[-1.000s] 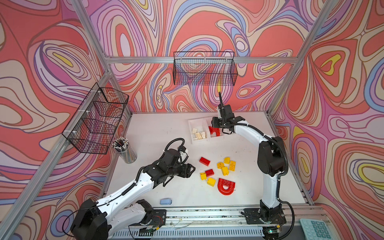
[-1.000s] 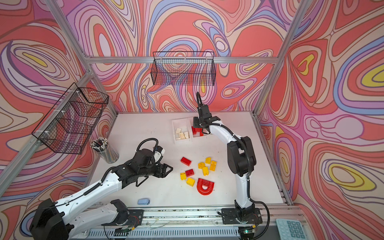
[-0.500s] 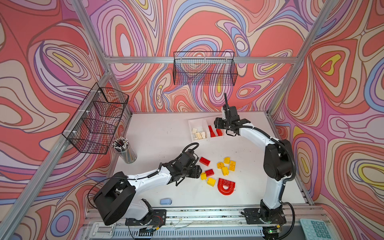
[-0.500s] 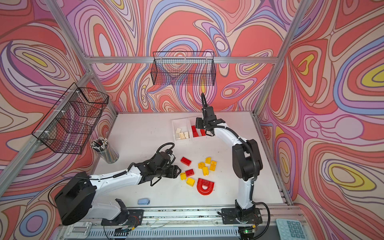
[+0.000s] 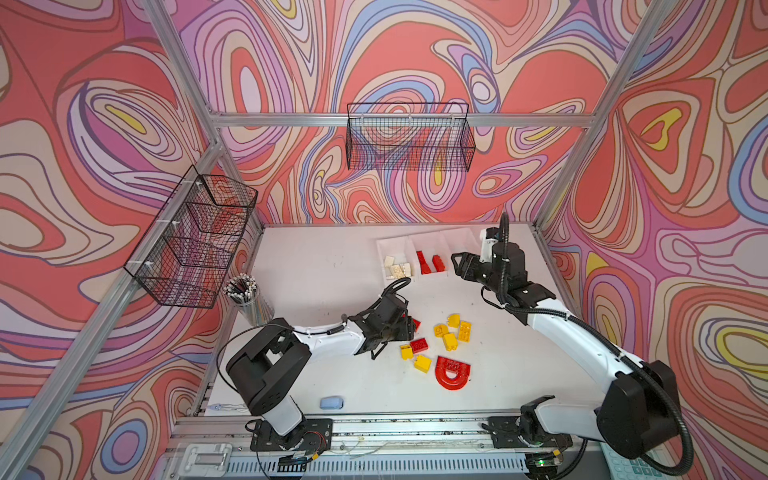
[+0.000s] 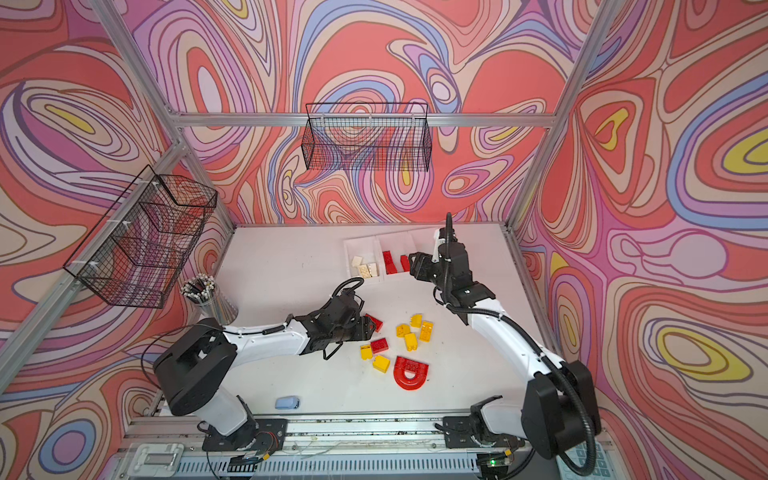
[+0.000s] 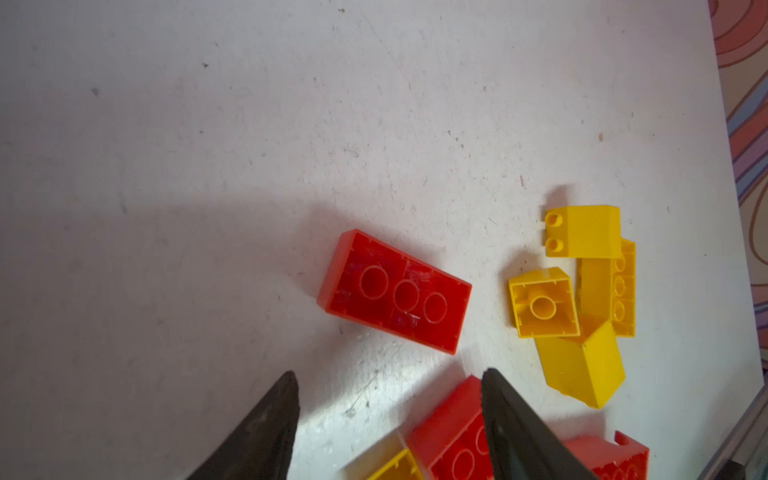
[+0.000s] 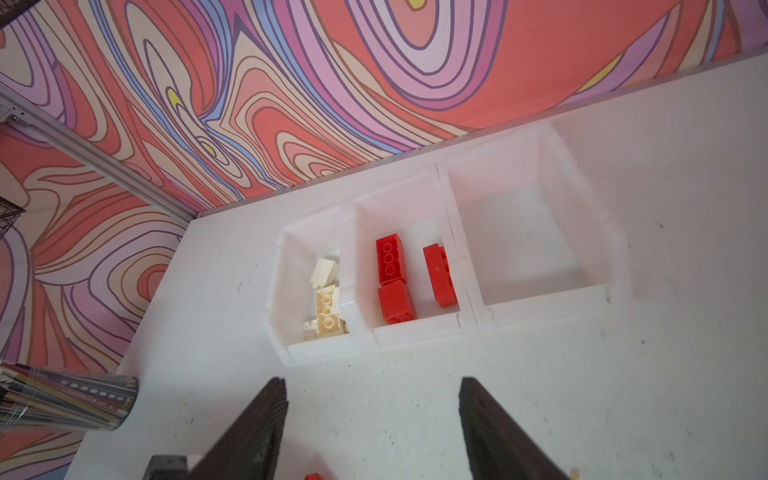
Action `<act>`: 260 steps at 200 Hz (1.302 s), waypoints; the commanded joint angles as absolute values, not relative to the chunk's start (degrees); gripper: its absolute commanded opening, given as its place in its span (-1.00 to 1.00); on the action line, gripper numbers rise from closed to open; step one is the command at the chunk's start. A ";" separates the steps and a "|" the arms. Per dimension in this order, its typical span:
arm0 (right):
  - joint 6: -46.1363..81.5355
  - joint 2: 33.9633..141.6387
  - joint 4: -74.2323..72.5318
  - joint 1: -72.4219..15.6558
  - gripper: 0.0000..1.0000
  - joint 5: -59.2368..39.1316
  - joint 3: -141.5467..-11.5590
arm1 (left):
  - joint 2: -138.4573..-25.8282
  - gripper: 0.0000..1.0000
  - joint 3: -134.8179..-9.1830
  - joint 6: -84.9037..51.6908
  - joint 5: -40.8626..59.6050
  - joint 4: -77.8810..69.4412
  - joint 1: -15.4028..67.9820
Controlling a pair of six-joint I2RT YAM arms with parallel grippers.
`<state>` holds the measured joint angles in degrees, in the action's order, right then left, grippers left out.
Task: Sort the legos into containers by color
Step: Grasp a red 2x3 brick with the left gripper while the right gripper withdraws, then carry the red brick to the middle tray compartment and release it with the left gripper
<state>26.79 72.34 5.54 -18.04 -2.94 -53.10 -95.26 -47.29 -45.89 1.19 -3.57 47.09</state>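
Note:
The upturned red brick lies slanted in front of my left gripper's open fingers. My left gripper will next turn and go down to close across the brick's long sides.
Three joined white containers (image 5: pixel 428 239) stand at the back of the table. In the right wrist view the left one (image 8: pixel 291 266) holds cream legos (image 8: pixel 326 307), the middle one red legos (image 8: pixel 390 259), and the right one (image 8: pixel 519 232) nothing. Loose yellow legos (image 5: pixel 453 330), red bricks (image 5: pixel 419 345) and a red arch (image 5: pixel 453 372) lie mid-table. My left gripper (image 5: pixel 409 327) is low and open; in its wrist view the left gripper (image 7: pixel 388 376) is just short of an upturned red brick (image 7: pixel 395 291). My right gripper (image 5: pixel 459 264) hovers open and empty before the bins.
A metal pencil cup (image 5: pixel 249 299) stands at the table's left edge. A pale blue block (image 5: pixel 331 402) lies near the front edge. Black wire baskets hang on the back wall (image 5: pixel 409 137) and the left wall (image 5: pixel 195 237).
My left arm has swung right and stretched out low, bringing its gripper up to the loose bricks. My right gripper has opened wider and drawn back from the middle bin.

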 commanded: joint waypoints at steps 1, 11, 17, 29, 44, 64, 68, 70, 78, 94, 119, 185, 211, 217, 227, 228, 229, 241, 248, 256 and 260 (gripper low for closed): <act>28.03 67.31 5.64 -17.84 0.38 -0.25 -49.35 | -98.21 0.40 -49.19 -49.44 -0.17 -5.95 47.64; 27.49 65.07 6.78 -17.84 0.38 0.75 -48.07 | -99.40 0.40 -49.98 -49.95 -0.27 -6.20 47.73; 27.19 63.92 7.22 -17.84 0.38 1.04 -47.34 | -100.05 0.40 -50.49 -50.14 -0.42 -6.16 47.76; 26.45 61.99 8.26 -17.84 0.38 1.45 -46.29 | -101.25 0.40 -51.43 -50.60 -1.20 -5.74 47.82; 25.55 60.47 9.58 -17.84 0.38 1.86 -45.63 | -102.57 0.40 -52.51 -50.80 -2.13 -5.81 47.86; 24.93 59.12 10.28 -17.84 0.38 2.11 -44.71 | -104.94 0.39 -55.41 -49.87 -2.05 -4.39 47.87; 24.89 58.92 10.28 -17.84 0.38 2.11 -44.53 | -105.57 0.39 -56.38 -49.53 -2.02 -3.63 47.86; 24.90 58.83 10.28 -17.84 0.38 2.11 -44.44 | -105.91 0.39 -56.74 -49.43 -1.98 -3.17 47.96; 24.85 58.59 10.18 -17.84 0.38 2.06 -44.13 | -107.18 0.39 -58.76 -48.78 -1.93 -1.50 48.07; 24.53 58.45 10.02 -17.89 0.38 2.19 -43.69 | -109.12 0.36 -61.70 -47.37 -2.19 0.95 48.60; 24.09 58.12 9.78 -17.84 0.38 2.46 -43.34 | -110.21 0.23 -64.19 -44.63 -3.80 4.87 49.43; 24.08 57.39 8.22 -17.84 0.38 2.35 -41.66 | -111.36 0.16 -69.48 -33.54 -13.01 21.06 52.53; 24.13 57.23 8.00 -17.84 0.38 2.35 -41.40 | -112.15 -0.12 -70.98 -31.42 -15.03 22.91 53.40; 24.10 57.18 8.04 -17.84 0.38 2.45 -41.40 | -112.36 -0.19 -71.32 -30.87 -15.29 23.05 53.51; 24.14 57.06 8.07 -17.84 0.38 2.45 -41.31 | -112.81 -0.30 -71.96 -30.37 -15.70 23.35 53.68; 24.16 57.00 8.08 -17.84 0.38 2.46 -41.31 | -112.83 -0.32 -72.06 -30.30 -15.72 23.36 53.69; 24.12 56.98 8.08 -17.84 0.38 2.46 -41.31 | -112.84 -0.34 -72.11 -30.22 -15.68 23.42 53.70; 24.10 56.73 8.33 -17.87 0.38 2.45 -41.31 | -113.21 -0.46 -72.85 -29.60 -15.84 23.83 53.79; 24.13 56.54 8.43 -17.82 0.38 2.47 -41.29 | -113.31 -0.52 -73.13 -29.31 -15.88 24.07 53.79; 24.15 56.33 8.57 -17.84 0.38 2.58 -41.25 | -113.26 -0.55 -73.55 -28.95 -15.79 24.25 53.79; 24.16 56.19 8.61 -17.84 0.38 2.57 -41.15 | -113.12 -0.56 -73.65 -28.69 -15.79 24.42 53.82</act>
